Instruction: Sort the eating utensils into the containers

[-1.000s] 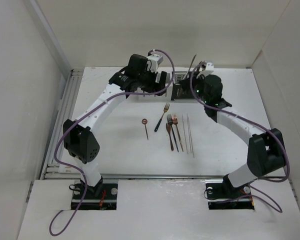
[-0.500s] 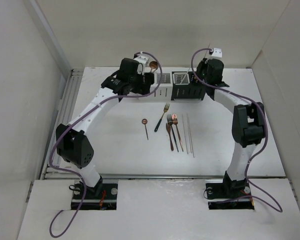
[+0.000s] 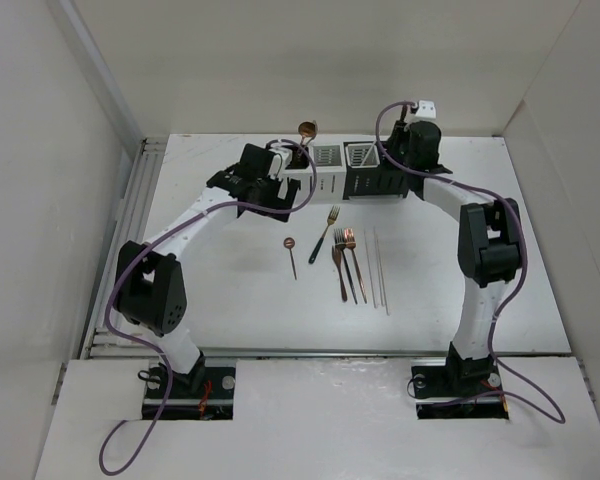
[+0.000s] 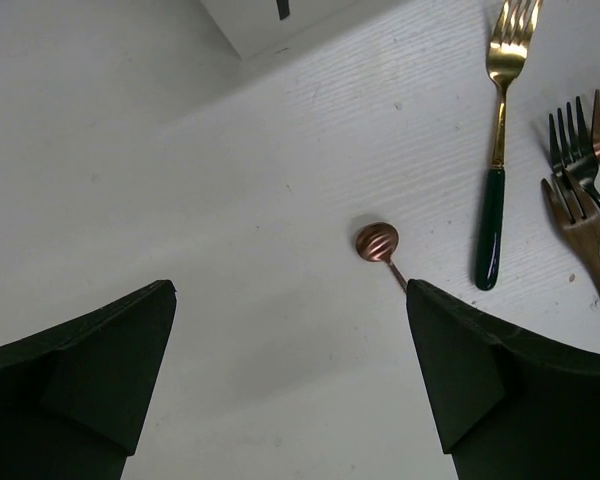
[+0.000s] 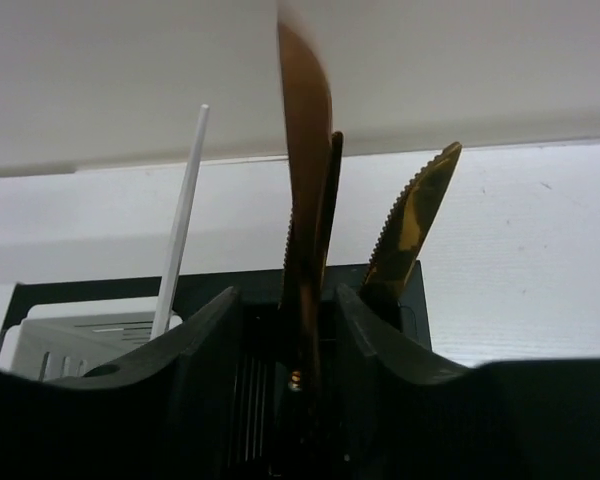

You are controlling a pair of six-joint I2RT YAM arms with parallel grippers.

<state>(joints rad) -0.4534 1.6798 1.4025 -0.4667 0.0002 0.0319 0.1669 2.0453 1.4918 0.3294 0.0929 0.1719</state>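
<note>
My left gripper will move back and down next, because the small copper spoon lies nearer my base. It will go to its thin handle [image 3: 292, 257] [image 4: 396, 274] beside the bowl.
My left gripper [image 3: 278, 185] [image 4: 288, 290] is open and empty, just left of the containers [image 3: 330, 170]. A copper spoon [image 3: 307, 128] stands upright in the left white holder. My right gripper [image 3: 405, 148] [image 5: 285, 300] hangs over the right black holder [image 5: 418, 290]. A gold knife [image 5: 305, 180] stands between its fingers [image 5: 205, 340] with a gap on each side. More gold knives [image 5: 410, 220] and a white stick [image 5: 185, 210] stand there too. On the table lie a small copper spoon [image 3: 291, 250] [image 4: 377, 241], a green-handled fork [image 3: 326, 232] [image 4: 492, 210], several forks [image 3: 345, 262] and white sticks [image 3: 378, 268].
The holders stand in a row near the table's back edge, close to the back wall. White walls close in the left and right sides. The loose utensils lie in a cluster at the middle of the table [image 3: 230, 290].
My left gripper has let go of the copper spoon in the left holder and drawn back to the left. My right gripper has swung the gold knife over the right black holder and lowered it.
</note>
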